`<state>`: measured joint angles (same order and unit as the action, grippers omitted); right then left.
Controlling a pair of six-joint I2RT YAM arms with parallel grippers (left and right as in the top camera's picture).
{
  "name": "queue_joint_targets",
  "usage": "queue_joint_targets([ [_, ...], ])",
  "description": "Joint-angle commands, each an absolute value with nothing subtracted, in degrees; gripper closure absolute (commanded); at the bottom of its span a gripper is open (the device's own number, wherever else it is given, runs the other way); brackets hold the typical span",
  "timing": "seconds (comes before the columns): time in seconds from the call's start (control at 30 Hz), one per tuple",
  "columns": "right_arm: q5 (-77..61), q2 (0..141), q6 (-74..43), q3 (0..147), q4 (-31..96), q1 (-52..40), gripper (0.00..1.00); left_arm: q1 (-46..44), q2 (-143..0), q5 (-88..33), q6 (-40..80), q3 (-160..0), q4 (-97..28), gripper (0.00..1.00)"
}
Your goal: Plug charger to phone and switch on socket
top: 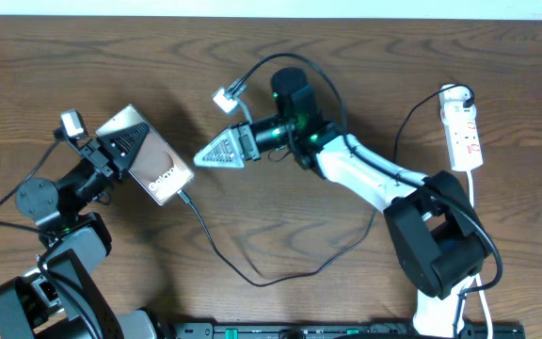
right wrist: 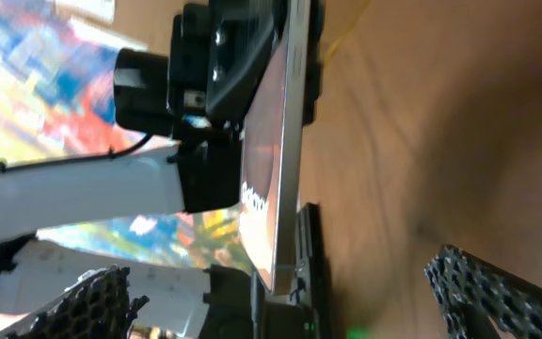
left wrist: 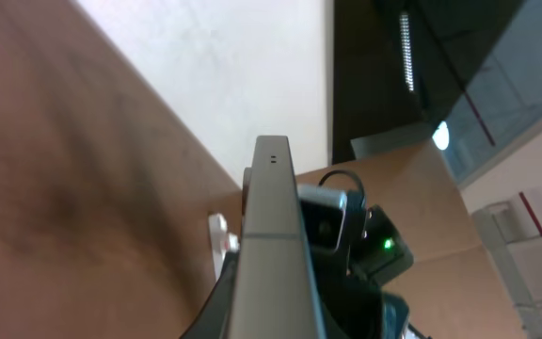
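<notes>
The left gripper will move down and back and let go of the phone (top: 149,155) on the bare tabletop, because that spot is below the gripper and closer to the robot's base.
The phone (top: 149,155) is a glossy brownish slab with white lettering, held tilted above the table's left side. My left gripper (top: 102,151) is shut on its far end. In the left wrist view the phone (left wrist: 271,254) runs edge-on between the jaws. The charger (top: 216,250) is a thin black cable looping across the table, and its plug tip (top: 184,196) meets the phone's lower end. My right gripper (top: 205,155) stands open just right of the phone, touching nothing. Its meshed fingers (right wrist: 497,292) flank the phone (right wrist: 273,160) in the right wrist view. The white socket (top: 463,132) lies at the far right.
The socket's white cord (top: 475,202) runs down beside the right arm's base (top: 436,245). The black cable arcs behind the right arm (top: 365,169) toward the socket. Bare wooden table (top: 280,226) lies between the arms. The left arm's base (top: 64,254) sits at the lower left.
</notes>
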<state>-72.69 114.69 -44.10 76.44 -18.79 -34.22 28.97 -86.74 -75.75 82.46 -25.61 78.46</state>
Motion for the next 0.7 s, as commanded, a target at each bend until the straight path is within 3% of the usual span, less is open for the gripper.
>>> queue_joint_targets([
  [0.0, -66.24, 114.02, -41.01, 77.19, -13.32, -31.42, 0.01, 28.95, -86.11, -80.47, 74.63, -25.71, 72.90, 0.92],
  [0.13, -53.52, 114.02, -33.89, 77.21, 5.80, -27.14, 0.01, 28.91, -86.11, -82.50, 70.24, -25.71, 66.11, 0.92],
  [0.53, -34.50, 107.96, -26.63, 77.78, 25.10, -21.87, 0.01, 28.88, -86.11, -84.49, 65.98, -25.71, 65.58, 0.93],
  [0.67, -25.69, 102.19, -25.65, 78.06, 32.42, -21.69, 0.01, 28.88, -86.11, -83.22, 60.07, -25.71, 57.69, 0.93],
])
